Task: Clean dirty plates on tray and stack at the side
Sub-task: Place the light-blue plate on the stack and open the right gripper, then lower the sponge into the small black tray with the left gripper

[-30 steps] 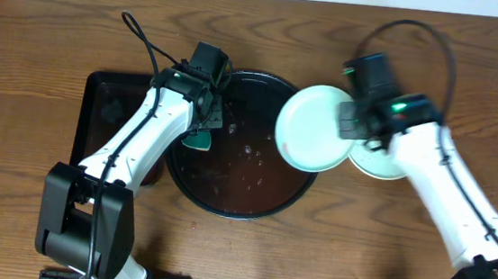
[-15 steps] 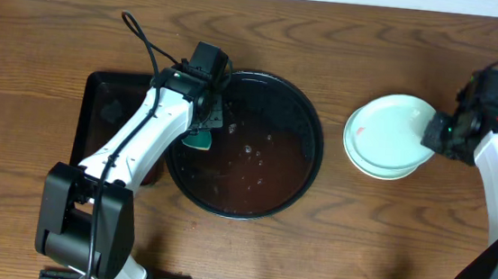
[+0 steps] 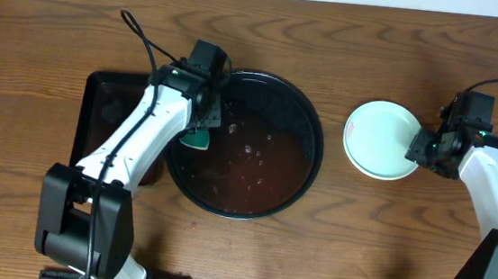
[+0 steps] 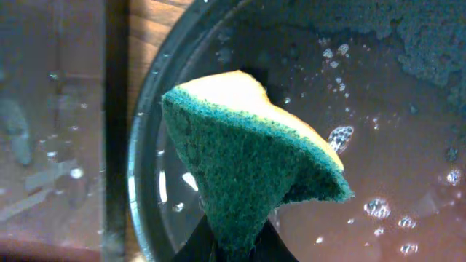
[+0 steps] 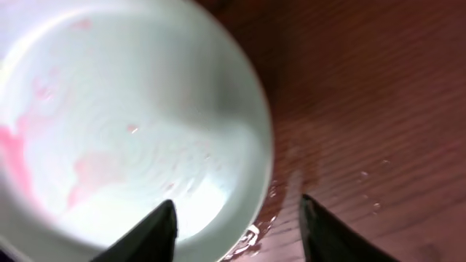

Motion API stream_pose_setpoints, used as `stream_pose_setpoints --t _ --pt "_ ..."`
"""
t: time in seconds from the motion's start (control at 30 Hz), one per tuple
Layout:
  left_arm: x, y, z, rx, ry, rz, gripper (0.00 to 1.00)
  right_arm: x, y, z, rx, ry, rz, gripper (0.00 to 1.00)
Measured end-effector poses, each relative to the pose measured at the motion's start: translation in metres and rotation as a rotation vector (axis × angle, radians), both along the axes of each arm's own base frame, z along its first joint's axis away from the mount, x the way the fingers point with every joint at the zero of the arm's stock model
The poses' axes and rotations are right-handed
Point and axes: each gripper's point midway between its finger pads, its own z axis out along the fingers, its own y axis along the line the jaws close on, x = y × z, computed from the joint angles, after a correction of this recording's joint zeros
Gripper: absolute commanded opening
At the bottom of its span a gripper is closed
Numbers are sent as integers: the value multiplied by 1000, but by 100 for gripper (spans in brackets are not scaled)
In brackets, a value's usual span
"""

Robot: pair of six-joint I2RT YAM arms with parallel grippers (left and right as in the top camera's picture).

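Observation:
Next, my left gripper lifts across the round tray's rim, then lowers to release the sponge inside the smaller rectangular tray (image 3: pixel 112 110) (image 4: pixel 49 137). The round tray is empty of plates.
A stack of plates (image 3: pixel 380 139) rests on the bare wood right of the round black tray (image 3: pixel 311 127). The top plate (image 5: pixel 124 124) is light turquoise with faint pink smears. My right gripper (image 3: pixel 420 150) is at the stack's right edge. In the right wrist view this gripper (image 5: pixel 240 233) is open, one finger over the plate and the other over the wet wood. My left gripper (image 3: pixel 204 117) hangs over the tray's left rim, shut on a green and yellow sponge (image 4: pixel 247 153). No plate lies on the tray, which holds brownish soapy water (image 4: pixel 393 145).
A smaller rectangular black tray (image 3: pixel 107 113) lies left of the round one, partly under my left arm. A black cable (image 3: pixel 140 40) loops behind that arm. Water drops (image 5: pixel 364 189) dot the wood beside the stack.
My right arm carried the turquoise plate from over the tray's right rim out to the right, laid it on the stack and opened its jaws. The left arm and sponge have not moved.

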Motion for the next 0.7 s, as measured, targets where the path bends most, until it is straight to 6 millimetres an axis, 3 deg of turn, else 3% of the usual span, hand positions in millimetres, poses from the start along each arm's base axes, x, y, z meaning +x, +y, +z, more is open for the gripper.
stream_pose_setpoints --t 0.13,0.23,0.37,0.57,0.7 --pt "6 14 28 2 -33 0 8 9 15 15 59 -22 34 63" --pt "5 36 54 7 -81 7 8 28 38 39 101 -83 99 66" --pt "6 69 69 28 -114 27 8 41 73 58 134 -140 196 69" --pt "11 118 53 61 -85 92 8 36 117 59 149 -132 313 73" --pt "4 139 18 67 21 130 8 32 136 58 137 -127 364 75"
